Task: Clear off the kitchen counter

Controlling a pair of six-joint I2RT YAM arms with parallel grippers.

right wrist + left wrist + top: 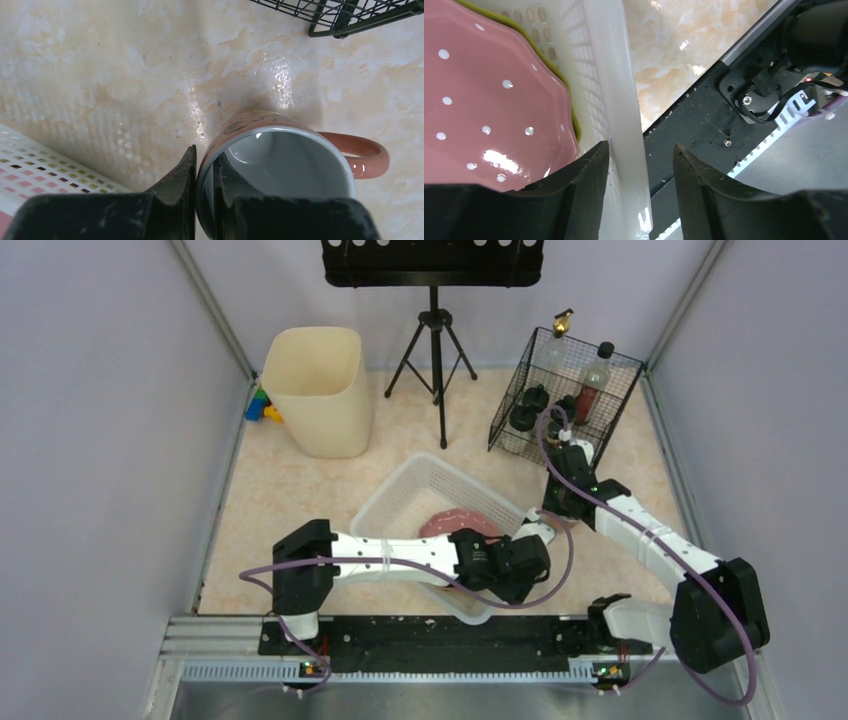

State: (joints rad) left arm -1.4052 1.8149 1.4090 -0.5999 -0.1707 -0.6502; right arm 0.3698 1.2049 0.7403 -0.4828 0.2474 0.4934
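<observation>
Next, my right gripper lifts, carries the mug (290, 165) over the bare bottom of the basket and lowers it. The reason is that this bottom lies to the gripper's left in the top view.
The kitchen counter (300, 500) is pale beige marble. A white slotted basket (420, 490) stands on it, holding a pink dotted plate (489, 100) on top of a green one (569, 107). My left gripper (641, 155) is open astride the basket's near wall (624, 100): the inner finger lies against the wall and the outer finger stands clear of it. A salmon mug (290, 165) with a white inside stands upright on the counter (125, 75), right of the basket. My right gripper (205, 160) is shut on its rim, one finger inside and one outside.
A black wire rack (565, 395) with bottles stands at the back right, its corner (350, 15) just beyond the mug. A cream bin (315, 390) stands at the back left with toy blocks (260, 405) beside it. A black tripod stand (435, 350) is at the back middle.
</observation>
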